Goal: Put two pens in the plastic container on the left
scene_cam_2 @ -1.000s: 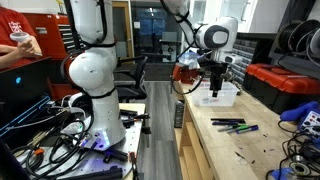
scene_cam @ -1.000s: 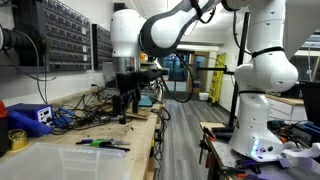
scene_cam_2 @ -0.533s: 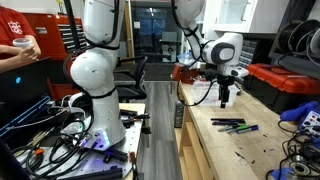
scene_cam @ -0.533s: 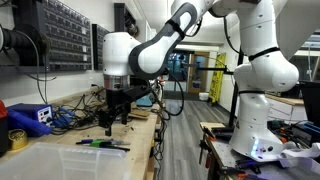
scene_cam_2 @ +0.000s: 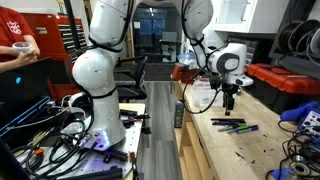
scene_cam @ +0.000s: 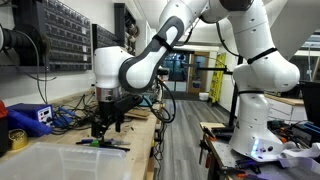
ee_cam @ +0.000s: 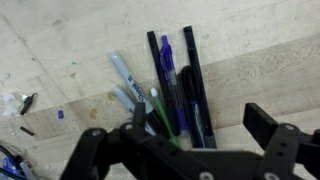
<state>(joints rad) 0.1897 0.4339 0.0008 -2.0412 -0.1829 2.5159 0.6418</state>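
Observation:
My gripper lowers straight down over the blue pen's body (ee_cam: 178,104) next and closes on it, since the blue pen lies below, between the open fingers.
Several pens (ee_cam: 175,85), black, blue, green and grey, lie side by side on the wooden table. They also show in both exterior views (scene_cam: 103,144) (scene_cam_2: 232,124). My gripper (ee_cam: 198,122) is open and empty, hanging just above the pens with a finger on each side of the bundle. It also shows in both exterior views (scene_cam: 103,128) (scene_cam_2: 229,106). A translucent plastic container (scene_cam: 50,160) stands on the table at the near corner, beside the pens.
A blue box (scene_cam: 30,117), a yellow tin and tangled cables lie at the back of the table. A red box (scene_cam_2: 285,80) stands further along the bench. A person in red (scene_cam_2: 15,45) is at the left edge of the second exterior view.
The arm has shifted a little along the table and lowered. The gripper now hangs closer over the pens. It stays open.

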